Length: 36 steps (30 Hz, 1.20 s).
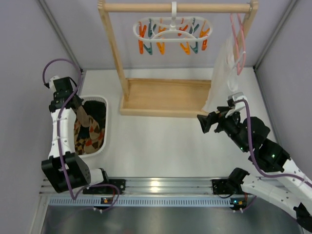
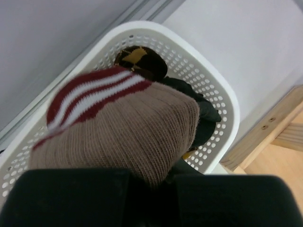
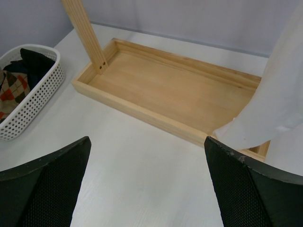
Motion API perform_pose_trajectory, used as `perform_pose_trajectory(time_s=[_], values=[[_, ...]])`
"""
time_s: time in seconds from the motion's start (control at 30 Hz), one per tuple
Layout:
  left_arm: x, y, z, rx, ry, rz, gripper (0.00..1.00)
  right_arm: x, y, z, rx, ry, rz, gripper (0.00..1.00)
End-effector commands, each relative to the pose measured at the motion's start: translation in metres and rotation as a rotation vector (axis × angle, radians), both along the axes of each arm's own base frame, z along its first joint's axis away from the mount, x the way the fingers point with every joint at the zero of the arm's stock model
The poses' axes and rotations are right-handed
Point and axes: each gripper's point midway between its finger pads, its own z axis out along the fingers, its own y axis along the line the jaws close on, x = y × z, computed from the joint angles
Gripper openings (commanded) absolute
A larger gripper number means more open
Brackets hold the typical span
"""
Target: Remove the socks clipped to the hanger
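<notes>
The brown ribbed sock should go onto the other socks in the basket, so my left gripper will lower it into the basket and then open.
The white oval hanger hangs from the wooden rail with orange and teal clothespins; no sock is clipped to it. My left gripper is shut on a brown ribbed sock with a red and white striped cuff, held over the white perforated basket. Argyle socks and dark socks lie in the basket. My right gripper is open and empty above the table, in front of the rack's base.
The wooden rail rack stands on a wooden tray base at the back. A white translucent garment hangs on a pink wire hanger at the rail's right end. Grey walls stand on both sides.
</notes>
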Motion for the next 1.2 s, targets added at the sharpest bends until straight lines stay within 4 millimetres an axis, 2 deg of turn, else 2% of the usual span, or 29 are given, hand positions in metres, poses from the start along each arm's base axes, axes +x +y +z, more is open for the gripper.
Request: perform_pose_trajectory(time_s=[0.0,0.03,0.1,0.13,0.17,0.27,0.4,0.47,0.57,0.6,0.63,0.67,0.77,0.8,0.83,0.87,0.93,0.97,1.03,1.07,1.1,1.17], values=[[-0.001,-0.003,-0.036,-0.058,0.099,-0.014,0.0,-0.002,0.005,0.013,0.093,-0.045,0.019,0.99],[0.003,-0.007,-0.06,-0.103,0.155,-0.026,0.0,-0.002,0.006,0.006,0.089,-0.038,0.025,1.0],[0.007,-0.019,-0.089,-0.201,0.2,-0.035,0.0,-0.002,0.008,0.001,0.081,-0.03,0.033,0.99],[0.008,-0.02,-0.112,-0.256,0.249,-0.035,0.0,-0.002,0.008,-0.002,0.081,-0.023,0.032,0.99],[0.006,-0.021,-0.124,-0.276,0.27,-0.009,0.0,-0.002,0.008,-0.004,0.079,-0.019,0.031,0.99],[-0.001,-0.016,-0.156,-0.284,0.336,0.056,0.0,-0.005,0.005,-0.005,0.094,-0.026,0.032,0.99],[-0.009,-0.016,-0.184,-0.3,0.383,0.089,0.0,-0.01,0.001,-0.003,0.11,-0.041,0.037,0.99],[-0.011,-0.017,-0.189,-0.307,0.393,0.093,0.0,-0.01,-0.001,-0.002,0.11,-0.047,0.033,0.99],[-0.011,-0.015,-0.178,-0.284,0.368,0.088,0.0,-0.01,-0.003,-0.004,0.105,-0.044,0.025,1.0],[-0.007,-0.012,-0.16,-0.262,0.319,0.087,0.0,-0.01,-0.003,-0.004,0.104,-0.045,0.024,0.99],[-0.006,-0.011,-0.152,-0.253,0.299,0.081,0.05,-0.01,-0.003,-0.005,0.104,-0.043,0.022,0.99],[-0.003,-0.011,-0.141,-0.239,0.273,0.069,0.17,-0.01,-0.002,-0.004,0.108,-0.044,0.025,0.99],[0.002,-0.008,-0.102,-0.192,0.177,0.04,0.36,-0.008,0.0,-0.006,0.104,-0.034,0.024,1.0],[0.001,-0.008,-0.095,-0.182,0.16,0.041,0.48,-0.007,0.001,-0.006,0.1,-0.033,0.023,0.99],[-0.001,-0.008,-0.079,-0.165,0.119,0.034,0.53,-0.006,0.002,-0.006,0.1,-0.029,0.023,0.99],[-0.002,-0.008,-0.072,-0.157,0.103,0.03,0.63,-0.006,0.002,-0.007,0.098,-0.025,0.022,1.0],[-0.006,-0.009,-0.06,-0.142,0.082,0.017,0.7,-0.004,0.003,-0.008,0.094,-0.017,0.016,0.99],[-0.008,-0.012,-0.046,-0.131,0.047,0.001,0.73,-0.004,0.002,-0.01,0.092,-0.012,0.011,1.0],[-0.012,-0.019,-0.033,-0.126,0.023,-0.047,0.85,-0.002,-0.001,-0.011,0.086,-0.003,-0.011,1.0],[-0.016,-0.026,-0.013,-0.114,-0.032,-0.083,0.98,-0.002,-0.003,-0.01,0.087,-0.004,-0.02,1.0],[-0.018,-0.034,-0.003,-0.121,-0.063,-0.129,0.98,-0.001,-0.007,-0.01,0.086,-0.002,-0.044,0.99],[-0.026,-0.065,0.026,-0.126,-0.155,-0.3,0.98,0.0,-0.014,-0.012,0.093,0.006,-0.082,0.99]])
